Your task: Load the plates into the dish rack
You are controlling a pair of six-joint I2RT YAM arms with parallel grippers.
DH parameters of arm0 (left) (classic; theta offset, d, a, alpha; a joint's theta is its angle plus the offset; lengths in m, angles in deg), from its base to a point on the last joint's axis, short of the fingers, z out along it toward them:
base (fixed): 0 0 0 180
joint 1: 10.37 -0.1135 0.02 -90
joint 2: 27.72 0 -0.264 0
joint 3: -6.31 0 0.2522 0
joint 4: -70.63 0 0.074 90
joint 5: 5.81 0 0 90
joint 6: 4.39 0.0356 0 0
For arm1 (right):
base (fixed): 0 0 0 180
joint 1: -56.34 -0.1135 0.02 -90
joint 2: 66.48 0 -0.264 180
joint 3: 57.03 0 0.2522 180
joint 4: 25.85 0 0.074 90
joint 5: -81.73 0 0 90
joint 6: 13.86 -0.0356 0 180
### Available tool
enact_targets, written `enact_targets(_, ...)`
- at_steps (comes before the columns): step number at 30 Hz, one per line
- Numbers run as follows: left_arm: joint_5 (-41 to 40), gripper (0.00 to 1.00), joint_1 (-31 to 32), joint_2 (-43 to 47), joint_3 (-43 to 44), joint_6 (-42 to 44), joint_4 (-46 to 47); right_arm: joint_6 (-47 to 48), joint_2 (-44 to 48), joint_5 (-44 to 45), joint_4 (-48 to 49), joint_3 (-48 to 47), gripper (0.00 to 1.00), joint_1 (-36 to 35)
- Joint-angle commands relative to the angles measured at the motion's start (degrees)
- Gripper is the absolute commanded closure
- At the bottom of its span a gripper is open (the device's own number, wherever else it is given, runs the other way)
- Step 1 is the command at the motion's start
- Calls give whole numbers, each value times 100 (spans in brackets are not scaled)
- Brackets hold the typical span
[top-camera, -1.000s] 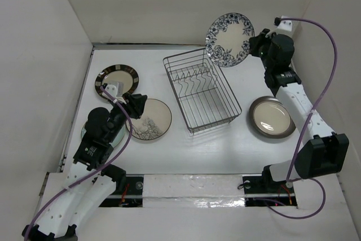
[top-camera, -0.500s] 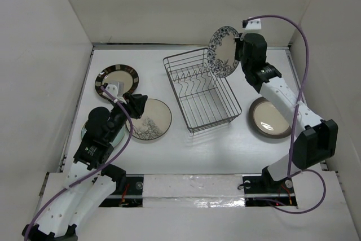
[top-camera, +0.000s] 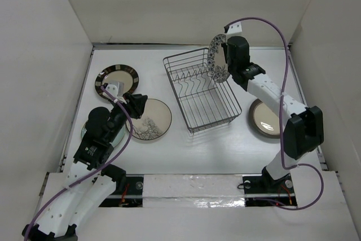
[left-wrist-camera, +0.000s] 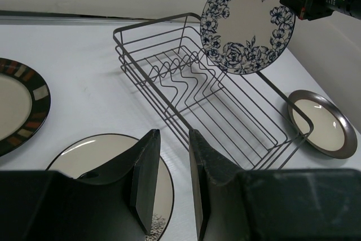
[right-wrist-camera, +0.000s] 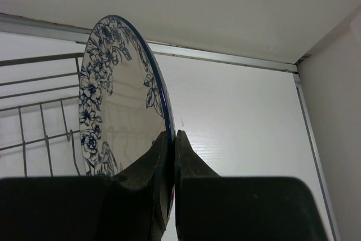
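I need to lower the blue floral plate (top-camera: 215, 59) with my right gripper, to the left in the top view, in among the wavy wires of the rack, because the plate hangs edge-on above the rack.
My right gripper (top-camera: 227, 60) is shut on the rim of the blue floral plate (top-camera: 215, 59) and holds it upright, edge-on, over the far right end of the dish rack (top-camera: 202, 90). In the right wrist view the plate (right-wrist-camera: 113, 100) rises from my gripper (right-wrist-camera: 171, 139), with the rack's wires (right-wrist-camera: 34, 117) at the left. My left gripper (top-camera: 138, 105) is open and empty above the tree-drawing plate (top-camera: 151, 119). The left wrist view shows that gripper (left-wrist-camera: 172, 139), the rack (left-wrist-camera: 214, 100) and the floral plate (left-wrist-camera: 247, 21).
A dark-striped-rim plate (top-camera: 117, 78) lies at the far left. A grey-brown-rim plate (top-camera: 265, 118) lies right of the rack, partly under my right arm. A pale teal plate (top-camera: 84, 130) is mostly hidden under my left arm. White walls enclose the table.
My right arm has swung left with the floral plate, turning it from face-on to edge-on and bringing it over the rack's far right end. The left arm has not moved.
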Motion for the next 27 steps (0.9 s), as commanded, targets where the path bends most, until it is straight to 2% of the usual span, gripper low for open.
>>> enact_targets(1, 60, 76, -21, 8, 232, 9, 145, 150, 171, 299, 1122, -564, 100, -36)
enact_targets(10, 7, 76, -21, -27, 224, 27, 146, 212, -119, 440, 1307, -256, 100, -247)
enact_targets(16, -10, 76, -21, -71, 241, 27, 137, 616, -426, 1028, 1684, -19, 100, -704)
enact_targets(23, -37, 76, -21, -88, 241, 27, 128, 704, -550, 1336, 2000, 183, 100, -898)
enact_targets(27, 7, 76, -21, -89, 250, 27, 137, 713, -567, 1529, 2071, 288, 97, -959)
